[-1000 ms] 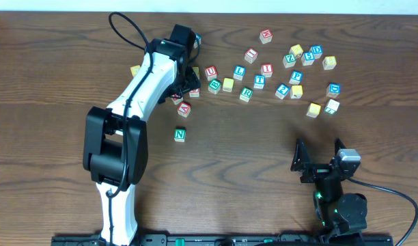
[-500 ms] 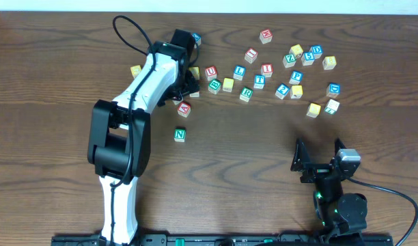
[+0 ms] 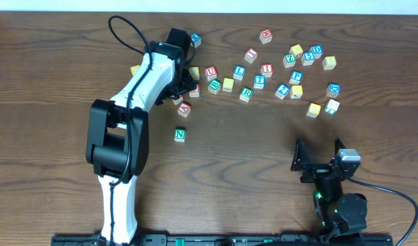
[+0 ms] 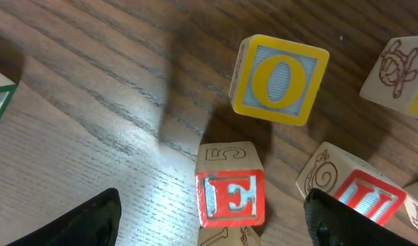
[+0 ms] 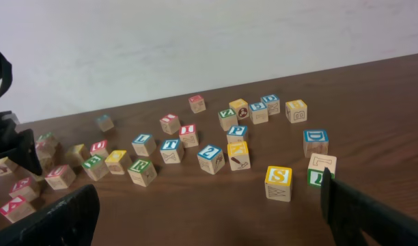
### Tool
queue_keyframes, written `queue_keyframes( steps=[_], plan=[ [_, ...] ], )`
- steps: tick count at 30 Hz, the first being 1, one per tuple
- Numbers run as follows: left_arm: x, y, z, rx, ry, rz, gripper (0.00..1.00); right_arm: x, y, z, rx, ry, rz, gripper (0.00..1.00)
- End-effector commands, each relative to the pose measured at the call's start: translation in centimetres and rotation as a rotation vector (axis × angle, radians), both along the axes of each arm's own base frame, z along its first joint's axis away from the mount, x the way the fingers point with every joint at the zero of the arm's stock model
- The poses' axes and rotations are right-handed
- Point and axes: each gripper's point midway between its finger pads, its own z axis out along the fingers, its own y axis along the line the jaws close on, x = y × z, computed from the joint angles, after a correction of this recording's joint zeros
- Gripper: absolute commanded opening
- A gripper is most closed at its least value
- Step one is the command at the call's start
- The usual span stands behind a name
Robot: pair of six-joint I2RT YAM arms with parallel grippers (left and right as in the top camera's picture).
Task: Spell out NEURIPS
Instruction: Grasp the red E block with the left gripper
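Observation:
The cube already stands between the open fingers of my left gripper, so the gripper will next move down around the red E cube and close on its sides.
My left gripper is open, low over the table, with the red E cube standing between its fingers, untouched. From overhead the left gripper covers the left end of the cube cluster. The green N sits alone nearer the front. Red U, green R, red I, blue P and yellow S lie scattered to the right. My right gripper rests open at the front right, empty, facing the S.
A yellow O cube and another red cube crowd close around the E. A red A cube lies just in front of the left gripper. Several other letter cubes, such as blue L and T, mix with the task's.
The left arm's elbow has swung slightly and its wrist has shifted a little over the cluster. No cube has moved, and the right arm has stayed still.

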Motion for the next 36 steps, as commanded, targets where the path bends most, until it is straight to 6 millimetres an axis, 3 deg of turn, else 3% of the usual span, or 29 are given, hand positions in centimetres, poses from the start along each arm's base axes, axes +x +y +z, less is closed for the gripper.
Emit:
queue_keyframes(
  steps=[1, 7, 10, 17, 20, 32, 36],
  plan=[
    [-0.8, 0.4, -2.2, 0.024, 0.056, -0.011, 0.84, 0.0, 0.0, 0.0, 0.011, 0.001, -0.002, 0.99],
    [-0.7, 0.4, -2.6, 0.025, 0.060, -0.011, 0.84, 0.0, 0.0, 0.0, 0.011, 0.001, -0.002, 0.99],
    [-0.7, 0.4, -2.6, 0.025, 0.060, -0.011, 0.73, 0.0, 0.0, 0.0, 0.011, 0.001, -0.002, 0.99],
    [-0.8, 0.4, -2.6, 0.025, 0.061, -0.011, 0.36, 0.0, 0.0, 0.0, 0.011, 0.001, -0.002, 0.99],
    [-0.8, 0.4, -2.6, 0.025, 0.061, -0.011, 0.29, 0.0, 0.0, 0.0, 0.011, 0.000, -0.002, 0.99],
    [-1.0, 0.0, -2.5, 0.003, 0.073, -0.054, 0.26, 0.0, 0.0, 0.0, 0.011, 0.000, -0.002, 0.99],
    [-0.4, -1.4, -0.4, -0.064, 0.045, -0.169, 0.24, 0.0, 0.0, 0.0, 0.012, 0.001, -0.002, 0.99]
  ],
)
